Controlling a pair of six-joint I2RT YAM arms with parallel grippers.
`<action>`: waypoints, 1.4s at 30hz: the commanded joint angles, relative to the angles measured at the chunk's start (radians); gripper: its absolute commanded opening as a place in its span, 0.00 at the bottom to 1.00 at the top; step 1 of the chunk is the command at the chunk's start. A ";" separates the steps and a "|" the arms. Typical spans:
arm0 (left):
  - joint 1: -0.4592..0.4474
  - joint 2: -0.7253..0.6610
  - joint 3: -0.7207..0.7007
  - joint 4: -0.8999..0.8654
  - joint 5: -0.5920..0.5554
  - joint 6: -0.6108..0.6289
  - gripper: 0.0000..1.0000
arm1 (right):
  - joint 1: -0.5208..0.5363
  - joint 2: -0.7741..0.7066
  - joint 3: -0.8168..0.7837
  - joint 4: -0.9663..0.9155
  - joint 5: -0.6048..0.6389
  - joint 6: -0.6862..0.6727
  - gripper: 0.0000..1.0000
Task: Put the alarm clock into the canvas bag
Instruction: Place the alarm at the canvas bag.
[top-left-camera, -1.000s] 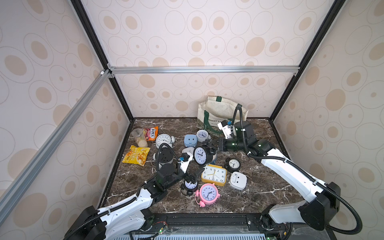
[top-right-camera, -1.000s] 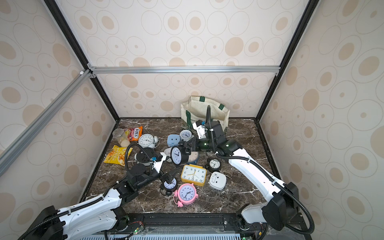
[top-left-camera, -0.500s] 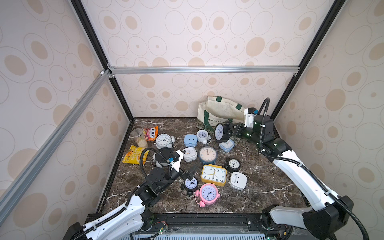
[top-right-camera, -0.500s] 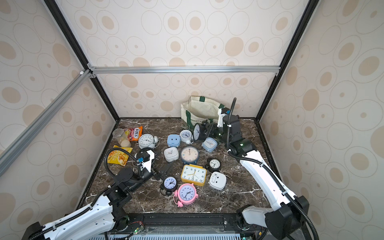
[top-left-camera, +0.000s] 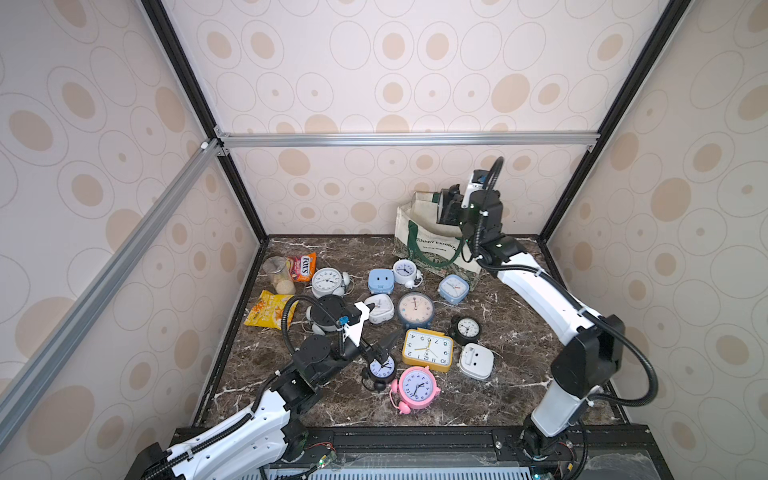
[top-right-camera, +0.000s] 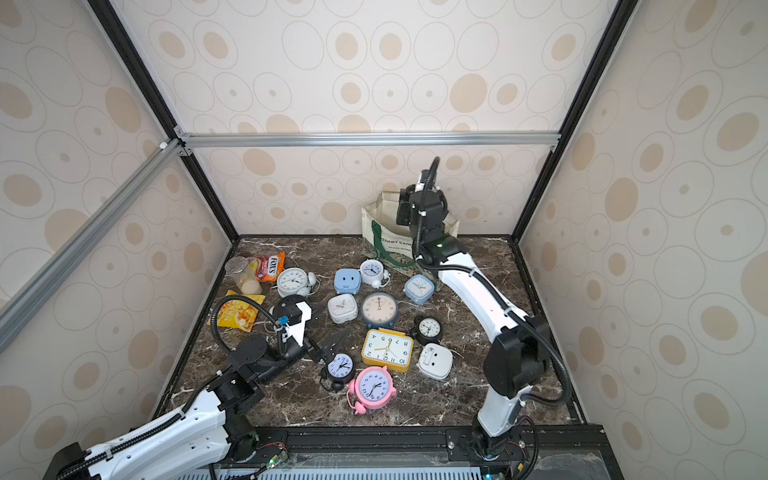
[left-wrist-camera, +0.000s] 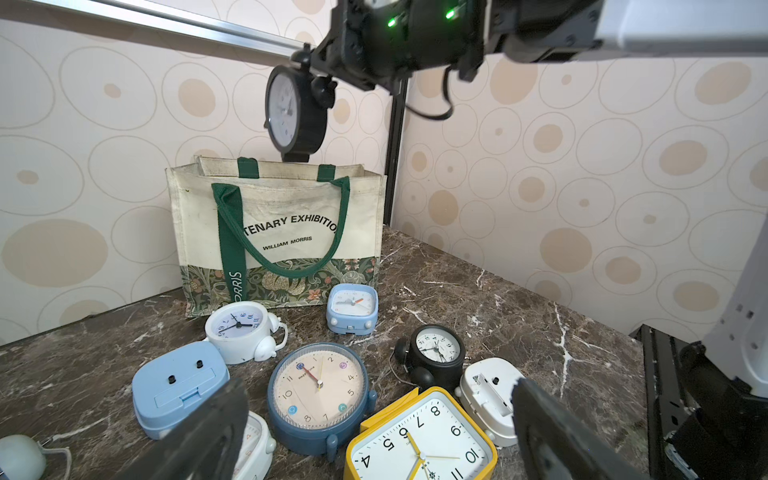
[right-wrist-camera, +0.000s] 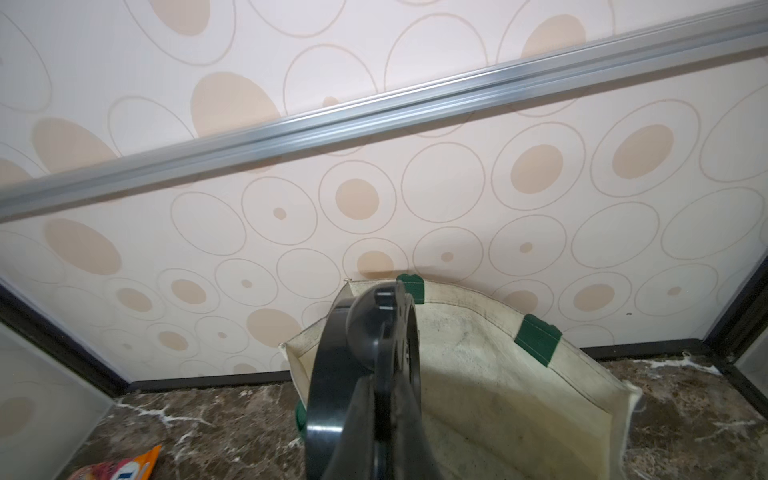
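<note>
My right gripper should next go down into the bag's opening (top-left-camera: 427, 209) (right-wrist-camera: 496, 384) below it and let go of the clock's top, because the clock is still above the bag's rim.
A black round alarm clock (left-wrist-camera: 295, 112) hangs just above the open mouth of the canvas bag (left-wrist-camera: 282, 232). My right gripper (right-wrist-camera: 380, 419) is shut on the clock's top, and the clock (right-wrist-camera: 365, 374) is seen edge-on in the right wrist view. The cream bag (top-left-camera: 428, 245) with green handles stands at the back wall in both top views (top-right-camera: 390, 241); its inside (right-wrist-camera: 478, 374) shows below the clock. My left gripper (top-left-camera: 380, 347) stays low at the front left, open and holding nothing, over the clocks on the table (left-wrist-camera: 380, 436).
Several other clocks lie on the marble table: a yellow square one (top-left-camera: 428, 349), a pink one (top-left-camera: 415, 386), a blue round one (top-left-camera: 415, 309) and a small black one (top-left-camera: 467, 328). Snack packets (top-left-camera: 270, 309) and a jar (top-left-camera: 280, 274) sit at the left wall.
The right arm has lifted the black clock from the middle of the table and carried it back and up over the bag. The left arm has shifted only slightly.
</note>
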 joint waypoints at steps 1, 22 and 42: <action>-0.015 -0.015 0.025 0.013 0.034 -0.013 0.98 | 0.023 0.093 0.109 0.095 0.098 -0.185 0.00; -0.046 -0.044 0.030 0.006 0.018 -0.021 0.98 | -0.061 0.619 0.787 -0.524 0.210 0.189 0.00; -0.046 -0.058 0.042 -0.050 -0.113 -0.008 0.98 | -0.108 0.547 0.593 -0.486 0.083 0.309 0.35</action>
